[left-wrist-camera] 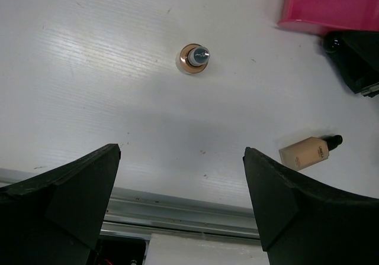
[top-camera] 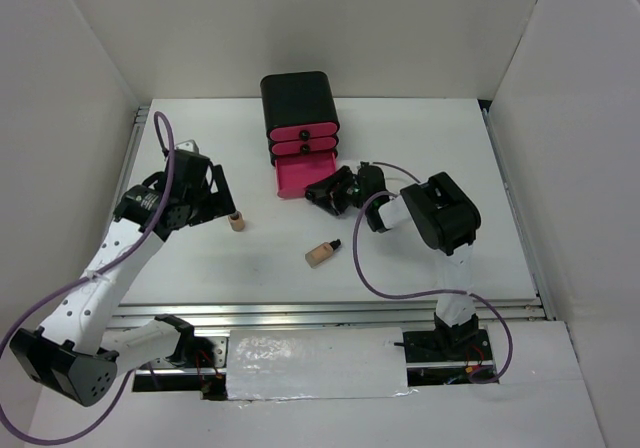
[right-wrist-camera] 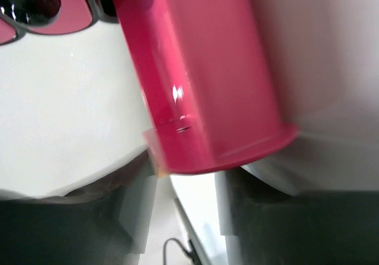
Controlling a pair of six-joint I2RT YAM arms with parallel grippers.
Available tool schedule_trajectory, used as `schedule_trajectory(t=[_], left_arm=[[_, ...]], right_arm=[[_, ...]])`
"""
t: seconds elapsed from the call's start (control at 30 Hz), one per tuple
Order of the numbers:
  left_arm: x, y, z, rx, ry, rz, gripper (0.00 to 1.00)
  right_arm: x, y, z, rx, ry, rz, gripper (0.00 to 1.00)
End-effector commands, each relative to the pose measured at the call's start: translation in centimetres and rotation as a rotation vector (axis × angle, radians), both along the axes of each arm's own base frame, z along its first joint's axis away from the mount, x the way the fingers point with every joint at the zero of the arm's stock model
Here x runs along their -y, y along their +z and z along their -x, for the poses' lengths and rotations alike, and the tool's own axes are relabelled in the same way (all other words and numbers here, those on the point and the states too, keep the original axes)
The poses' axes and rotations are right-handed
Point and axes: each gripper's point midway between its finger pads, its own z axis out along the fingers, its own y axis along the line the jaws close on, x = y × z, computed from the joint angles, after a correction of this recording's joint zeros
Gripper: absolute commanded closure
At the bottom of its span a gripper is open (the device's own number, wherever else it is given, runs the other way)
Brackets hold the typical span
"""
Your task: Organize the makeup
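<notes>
Next, the left gripper moves down and toward the right in the top view, onto the upright bottle's dark cap [top-camera: 236, 215] [left-wrist-camera: 199, 55], since the beige bottle stands upright with its top clear.
One beige bottle [top-camera: 237, 221] with a dark cap stands upright on the white table; the left wrist view shows it from above [left-wrist-camera: 194, 58]. A second beige bottle [top-camera: 322, 253] lies on its side near the table's middle and also shows in the left wrist view [left-wrist-camera: 309, 151]. My left gripper [top-camera: 218, 196] is open and empty, just left of the upright bottle [left-wrist-camera: 182, 200]. My right gripper [top-camera: 325, 192] is at the front right corner of the pulled-out pink drawer [top-camera: 298, 178]. Its jaws stand apart [right-wrist-camera: 186, 217], with nothing between them. The compact, jar and sachets are out of view.
The black box [top-camera: 298, 96] with three pink drawers stands at the back centre, its lowest drawer pulled out [right-wrist-camera: 201, 76]. White walls enclose the table on three sides. A metal rail [top-camera: 330, 313] runs along the near edge. The right wrist view is motion-blurred.
</notes>
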Motion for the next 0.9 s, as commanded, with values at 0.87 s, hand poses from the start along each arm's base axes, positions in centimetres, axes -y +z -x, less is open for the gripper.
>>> schedule_trajectory(t=[0.87], left_arm=[[1.8,-9.7,-7.5,-0.236,0.073,-0.105,0.24]], right_arm=[[1.7,12.1,5.2,0.348,0.14,0.232,0.17]])
